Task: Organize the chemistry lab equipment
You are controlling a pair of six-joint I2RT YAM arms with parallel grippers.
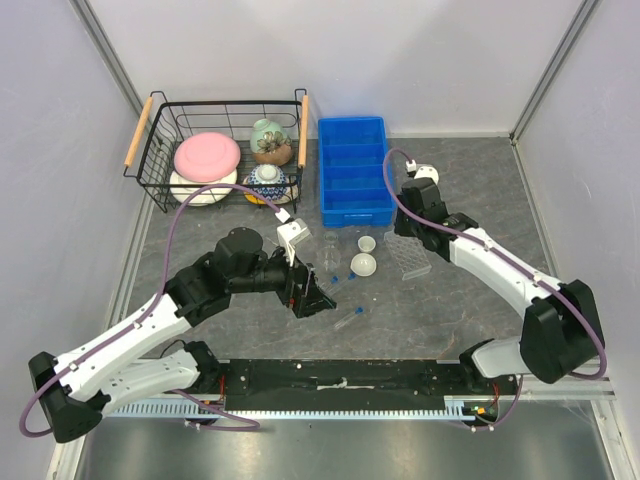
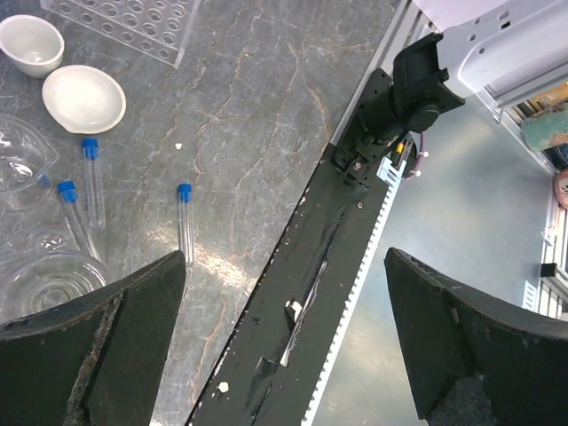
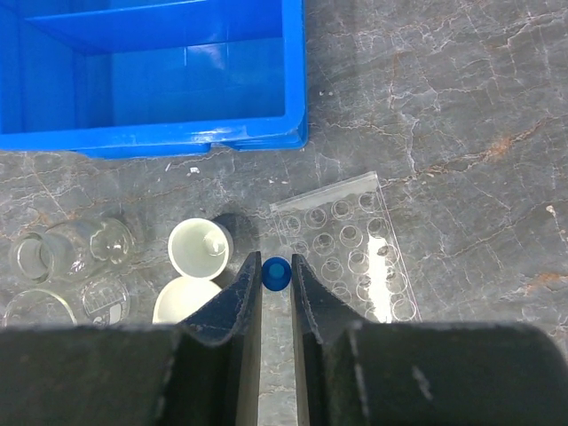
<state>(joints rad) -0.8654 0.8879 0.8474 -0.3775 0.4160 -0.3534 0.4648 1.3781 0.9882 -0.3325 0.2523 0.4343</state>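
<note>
I should next lower the clear tube with my right gripper into the rack's far corner hole beside the white dishes and let it go, because that hole is empty.
My right gripper (image 3: 277,266) is shut on a clear tube, gripping just below its blue cap (image 3: 277,273). It hangs by the left edge of the clear tube rack (image 3: 351,257), seen as (image 1: 410,256) from above. Two little white dishes (image 3: 200,247) (image 3: 185,302) sit left of the rack, and glass flasks (image 3: 80,248) lie further left. My left gripper (image 1: 312,292) stands open and holds nothing, its jaws wide over the black rail (image 2: 302,293). Blue-capped tubes (image 2: 91,177) (image 2: 185,222) lie on the table beside a flask (image 2: 49,284).
A blue divided bin (image 1: 355,170) stands at the back, just behind the rack. Left of it, a black wire basket (image 1: 160,160) holds pink, white and patterned crockery. One more tube (image 1: 347,318) lies near the front rail. The right arm's base (image 2: 417,89) stands on the rail.
</note>
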